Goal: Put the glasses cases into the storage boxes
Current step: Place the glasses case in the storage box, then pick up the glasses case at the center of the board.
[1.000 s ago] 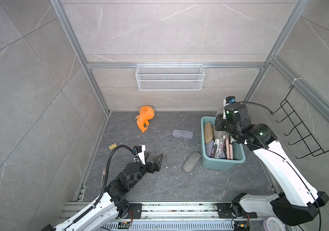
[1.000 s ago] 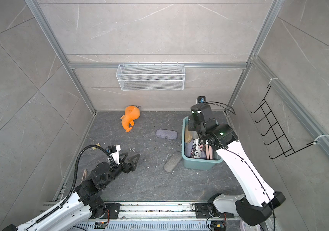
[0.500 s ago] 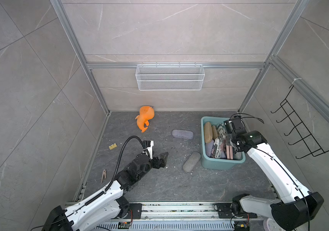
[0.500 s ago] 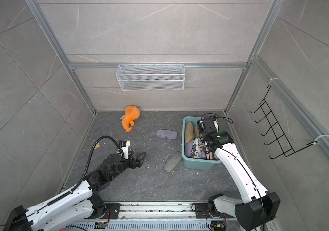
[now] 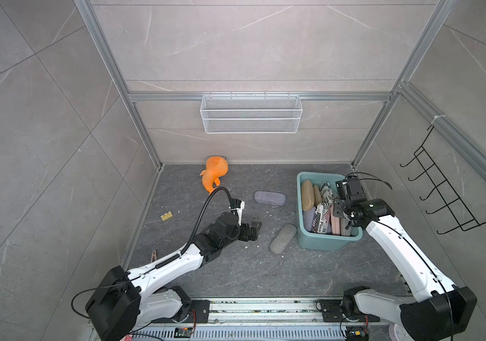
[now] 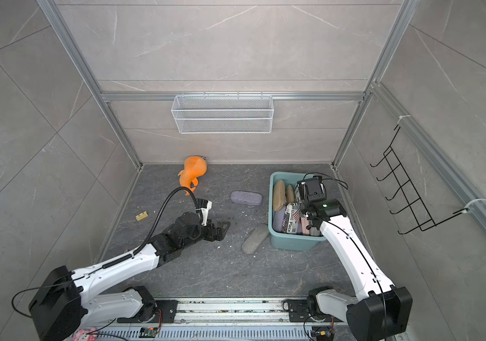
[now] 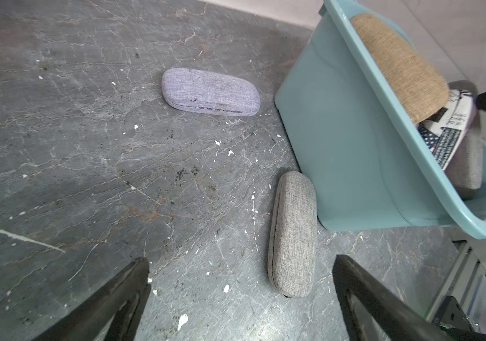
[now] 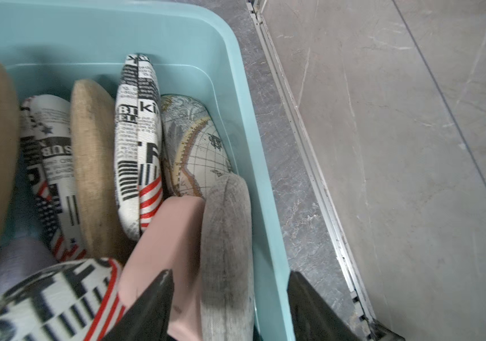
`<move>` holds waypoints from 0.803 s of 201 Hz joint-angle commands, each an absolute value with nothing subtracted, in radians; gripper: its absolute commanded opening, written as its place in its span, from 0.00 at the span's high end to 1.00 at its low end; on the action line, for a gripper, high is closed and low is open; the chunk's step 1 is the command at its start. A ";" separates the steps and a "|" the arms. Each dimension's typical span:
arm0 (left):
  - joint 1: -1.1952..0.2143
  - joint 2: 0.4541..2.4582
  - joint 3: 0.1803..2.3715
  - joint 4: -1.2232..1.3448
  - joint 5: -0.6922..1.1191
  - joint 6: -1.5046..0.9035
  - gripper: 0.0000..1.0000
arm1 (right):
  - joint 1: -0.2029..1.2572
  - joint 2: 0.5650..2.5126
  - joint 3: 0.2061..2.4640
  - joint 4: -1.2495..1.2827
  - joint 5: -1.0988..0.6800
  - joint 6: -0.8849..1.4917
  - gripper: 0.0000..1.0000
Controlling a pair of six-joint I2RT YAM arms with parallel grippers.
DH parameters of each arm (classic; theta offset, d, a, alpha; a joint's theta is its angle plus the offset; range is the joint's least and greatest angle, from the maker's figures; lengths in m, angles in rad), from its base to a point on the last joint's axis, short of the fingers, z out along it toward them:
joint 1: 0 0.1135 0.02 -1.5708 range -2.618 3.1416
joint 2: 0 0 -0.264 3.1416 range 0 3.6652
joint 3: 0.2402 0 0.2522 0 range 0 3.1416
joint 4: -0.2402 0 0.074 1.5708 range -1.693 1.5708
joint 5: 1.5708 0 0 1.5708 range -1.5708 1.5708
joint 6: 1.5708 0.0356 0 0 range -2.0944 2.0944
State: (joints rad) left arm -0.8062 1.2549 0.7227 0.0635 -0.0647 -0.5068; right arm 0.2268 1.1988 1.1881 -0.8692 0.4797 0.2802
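I will next lower my left gripper toward the teal box (image 5: 329, 245) and put its fingers on both sides of the near end of the grey case, because that end is below the gripper, beside the box.
A teal storage box (image 5: 329, 245) stands on the floor at the right, packed with glasses cases on edge: tan, newspaper-print, map-print, pink. My right gripper (image 8: 231, 274) is open at the box's right side. Its jaws straddle a worn grey case (image 8: 227, 236) and the box wall (image 8: 265, 206), and the grey case stands between the pink case (image 8: 171, 236) and that wall. Two cases lie on the floor: a lilac one (image 5: 269, 197) and a grey one (image 5: 283, 238) beside the box. My left gripper (image 7: 240, 261) is open and well above the floor, still some way from the grey case (image 7: 292, 233).
An orange plush toy (image 5: 214, 174) lies at the back of the floor. On the back wall hangs a white wire basket (image 5: 250, 113), and a black hook rack (image 5: 442, 200) is on the right wall. A small yellow piece (image 5: 166, 216) and a clothespin (image 5: 153, 254) lie near the left wall.
My right gripper came down from above the box into its right side and its jaws spread apart. The left arm reached forward across the floor toward the grey case.
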 commanded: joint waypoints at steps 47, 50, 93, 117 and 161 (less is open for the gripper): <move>-1.004 1.662 1.103 -0.246 -0.103 -0.334 0.00 | 0.239 1.081 1.254 -0.850 0.204 0.326 0.27; -1.010 1.678 1.113 -0.253 -0.102 -0.330 0.00 | 0.239 1.077 1.252 -0.847 0.195 0.327 0.26; -1.053 1.863 1.266 -0.378 -0.124 -0.289 0.05 | 0.240 1.039 1.230 -0.828 0.091 0.335 0.19; -1.068 1.922 1.299 -0.398 -0.157 -0.289 0.09 | 0.241 1.026 1.212 -0.818 0.069 0.334 0.19; -1.072 1.959 1.305 -0.375 -0.185 -0.298 0.22 | 0.241 1.020 1.197 -0.804 0.034 0.336 0.20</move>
